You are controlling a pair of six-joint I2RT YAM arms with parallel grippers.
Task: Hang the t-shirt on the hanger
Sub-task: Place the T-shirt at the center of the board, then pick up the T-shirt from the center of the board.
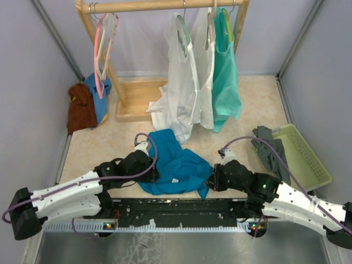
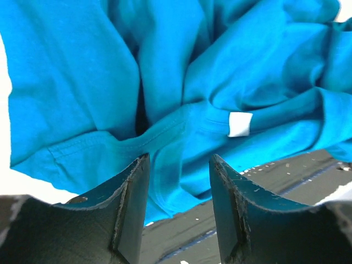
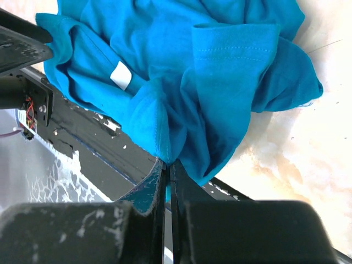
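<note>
My left gripper will move down onto the t-shirt's folded edge near the white label (image 2: 174, 158) and close, because that edge is below it, between its open fingers.
The teal-blue t-shirt (image 1: 173, 159) lies crumpled on the table between my two arms, its near edge close to the black base strip. Its white label shows in the left wrist view (image 2: 240, 124) and in the right wrist view (image 3: 121, 75). My left gripper (image 2: 179, 159) is open, its jaws either side of the shirt's (image 2: 165, 71) hem, touching nothing; in the top view it (image 1: 153, 168) is at the shirt's left edge. My right gripper (image 3: 169, 162) is shut on a fold of the shirt (image 3: 220, 82) at its right edge (image 1: 209, 181). A thin pale hanger (image 1: 111, 33) hangs on the rail beside a pink one.
A wooden rack (image 1: 132, 99) stands at the back with a pink hanger (image 1: 99, 49), a white garment (image 1: 184, 82) and a mint tank top (image 1: 225, 82). Brown and light blue cloths (image 1: 82, 104) lie far left. A green basket (image 1: 305, 154) with a grey cloth (image 1: 269, 146) sits right.
</note>
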